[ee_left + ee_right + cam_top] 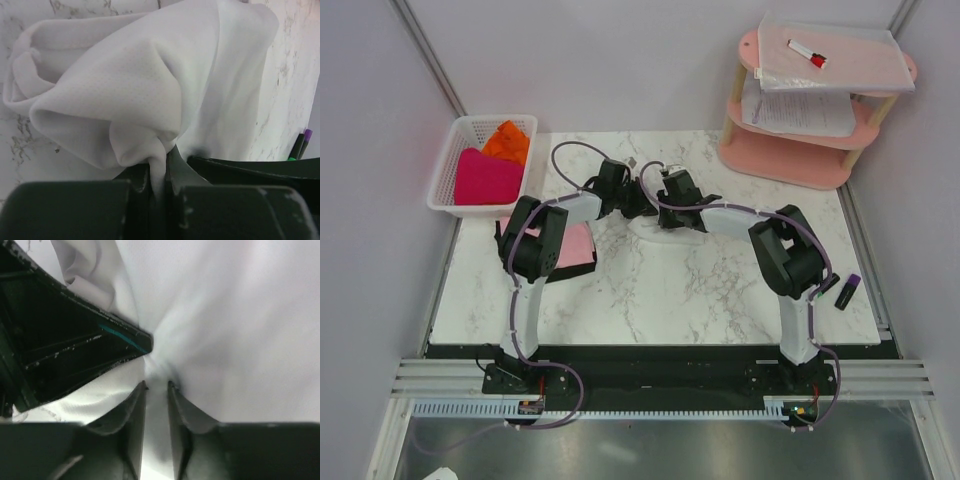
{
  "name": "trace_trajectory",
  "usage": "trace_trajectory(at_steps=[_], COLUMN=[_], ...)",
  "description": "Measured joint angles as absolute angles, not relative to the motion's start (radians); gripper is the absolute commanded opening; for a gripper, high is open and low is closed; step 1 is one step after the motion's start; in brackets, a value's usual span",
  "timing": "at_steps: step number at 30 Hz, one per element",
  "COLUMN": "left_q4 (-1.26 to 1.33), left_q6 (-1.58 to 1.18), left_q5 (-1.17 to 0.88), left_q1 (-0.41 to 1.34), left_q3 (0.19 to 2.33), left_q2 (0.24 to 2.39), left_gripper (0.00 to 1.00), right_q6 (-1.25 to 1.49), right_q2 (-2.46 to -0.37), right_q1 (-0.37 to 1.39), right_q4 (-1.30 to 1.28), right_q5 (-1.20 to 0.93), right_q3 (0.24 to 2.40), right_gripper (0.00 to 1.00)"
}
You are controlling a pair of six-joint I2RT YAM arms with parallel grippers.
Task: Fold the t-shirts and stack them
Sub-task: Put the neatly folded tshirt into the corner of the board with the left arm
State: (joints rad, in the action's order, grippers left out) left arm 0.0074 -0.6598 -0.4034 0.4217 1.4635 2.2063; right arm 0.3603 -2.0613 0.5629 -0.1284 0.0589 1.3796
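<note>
Next, my left gripper needs to move over the folded pale pink t-shirt [578, 246] and release the white one, as it lies to the gripper's left in the top view.
The white t-shirt [642, 227] lies bunched at the middle of the marble table, under both grippers. My left gripper [631, 196] is shut on a pinched fold of it, and the left wrist view shows the cloth [150, 85] squeezed between the jaws [162, 160]. My right gripper [657, 196] meets it from the right. Its fingers [156, 385] stand a little apart, with white cloth [225, 315] showing in the narrow gap. The left gripper's black body [75, 340] sits just beside them. A folded pale pink t-shirt [578, 246] lies under the left arm.
A white lattice basket [448, 168] at the back left holds a magenta t-shirt [485, 178] and an orange one [508, 140]. A pink shelf [790, 162] with paper sheets [800, 110] and a red marker [808, 53] stands back right. A purple marker [847, 291] lies near the right arm.
</note>
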Motion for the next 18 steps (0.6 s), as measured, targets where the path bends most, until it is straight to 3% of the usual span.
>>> trace_trajectory(at_steps=[1, 2, 3, 10, 18], left_q4=[0.002, -0.005, -0.015, -0.183, -0.371], left_q6=[-0.66, -0.66, -0.659, -0.613, -0.567], left_q5=[-0.405, -0.407, -0.41, -0.398, -0.367], left_q1=[0.422, 0.424, 0.425, 0.43, 0.397], left_q3=[1.464, 1.465, 1.467, 1.477, 1.479], left_q2=[2.206, 2.205, 2.203, 2.149, 1.948], left_gripper=[0.02, 0.02, 0.02, 0.02, 0.02], right_q6=[0.361, 0.36, 0.357, 0.351, 0.356], right_q2=[-2.049, -2.03, -2.003, -1.711, -1.572], right_q1=[0.563, 0.563, 0.564, 0.554, 0.53], right_q4=[-0.118, -0.107, -0.101, -0.068, 0.02], right_q5=[0.059, 0.059, 0.06, 0.117, 0.167], right_q3=[1.363, 1.338, 1.306, 1.048, 1.016], right_gripper=[0.6, 0.87, 0.98, 0.98, 0.98])
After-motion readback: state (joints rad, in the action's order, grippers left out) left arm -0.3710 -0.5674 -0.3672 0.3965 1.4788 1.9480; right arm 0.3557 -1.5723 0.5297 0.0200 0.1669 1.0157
